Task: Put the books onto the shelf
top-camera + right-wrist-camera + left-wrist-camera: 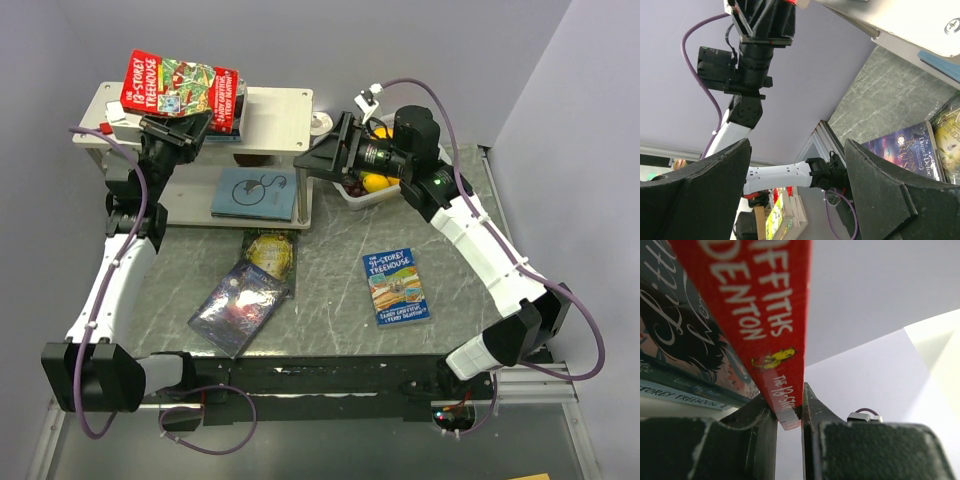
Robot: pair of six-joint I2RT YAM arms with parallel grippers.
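Observation:
My left gripper needs to lower over the floral Little Women book and level the red Treehouse book onto that stack.
My left gripper (183, 120) is shut on the lower edge of a red Treehouse book (180, 84), which it holds up, tilted, over the shelf's (285, 110) top board. In the left wrist view the red spine (771, 325) sits pinched between both jaws. Beside it on the shelf's top board lie a floral Little Women book (680, 340) and another Treehouse book (685, 393). A pale blue book (255, 193) lies on the lower board. On the table lie a green-gold book (270, 250), a galaxy book (240, 300) and a blue Treehouse book (397, 286). My right gripper (322, 152) hangs open and empty off the shelf's right end.
A white basket of fruit (362, 188) stands right of the shelf, partly under the right wrist. The right wrist view shows the left arm (747, 75), the shelf's board (910, 20), the galaxy book (905, 150) and the green-gold book (947, 142).

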